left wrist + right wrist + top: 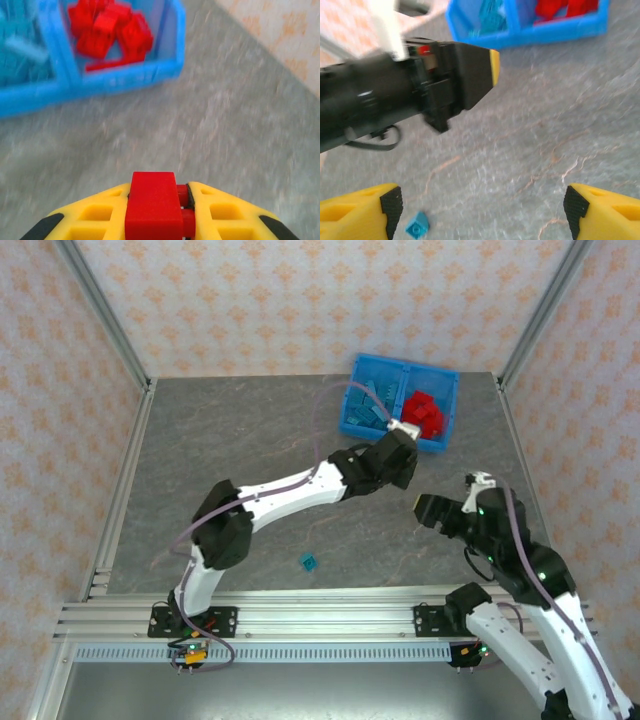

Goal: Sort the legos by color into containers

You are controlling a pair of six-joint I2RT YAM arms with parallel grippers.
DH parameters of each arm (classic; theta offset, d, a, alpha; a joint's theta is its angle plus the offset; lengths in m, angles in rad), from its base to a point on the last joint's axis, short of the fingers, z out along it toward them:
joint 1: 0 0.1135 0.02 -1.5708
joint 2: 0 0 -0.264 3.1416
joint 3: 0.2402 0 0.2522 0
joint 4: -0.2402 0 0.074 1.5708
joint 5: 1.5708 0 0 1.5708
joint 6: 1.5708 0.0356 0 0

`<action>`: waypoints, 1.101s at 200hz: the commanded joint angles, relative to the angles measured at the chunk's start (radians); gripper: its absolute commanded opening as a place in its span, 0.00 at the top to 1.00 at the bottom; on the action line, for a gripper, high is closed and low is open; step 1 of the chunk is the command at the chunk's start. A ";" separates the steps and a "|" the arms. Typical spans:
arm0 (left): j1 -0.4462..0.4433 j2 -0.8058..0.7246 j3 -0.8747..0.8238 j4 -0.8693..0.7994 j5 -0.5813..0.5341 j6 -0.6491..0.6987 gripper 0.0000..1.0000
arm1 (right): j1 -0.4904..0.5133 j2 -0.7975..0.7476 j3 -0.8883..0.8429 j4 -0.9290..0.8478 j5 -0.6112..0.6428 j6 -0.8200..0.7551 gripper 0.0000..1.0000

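Observation:
I will next carry the red brick (pixel 152 205) outward with my left gripper and release it over the bin's red legos section, which matches its color.
My left gripper (pixel 159 210) is shut on a red lego brick (pixel 152 205), held above the grey table just short of the blue bin (pixel 354 422). In the top view the left gripper (pixel 398 455) hovers near the bin's front edge. The bin's left compartment (pixel 22 60) holds light blue legos (pixel 368 405); the right compartment holds a pile of red legos (pixel 111 31). One light blue lego (pixel 308 561) lies alone on the table near the front, also in the right wrist view (pixel 416 226). My right gripper (pixel 482 205) is open above bare table, with nothing between its fingers.
The left arm's black wrist (pixel 395 95) crosses the upper left of the right wrist view. Metal frame posts (pixel 105 315) and patterned walls enclose the table. An aluminium rail (pixel 300 615) runs along the near edge.

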 commanded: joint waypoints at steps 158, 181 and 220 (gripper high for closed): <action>0.136 0.754 0.907 0.392 -0.260 0.425 0.59 | -0.002 -0.082 -0.041 -0.024 0.070 0.086 0.14; 0.139 0.745 0.929 0.396 -0.262 0.438 0.44 | -0.002 -0.081 -0.046 -0.017 0.072 0.087 0.14; 0.105 0.622 0.914 0.253 -0.183 0.427 0.27 | -0.001 -0.073 -0.055 0.000 0.073 0.098 0.14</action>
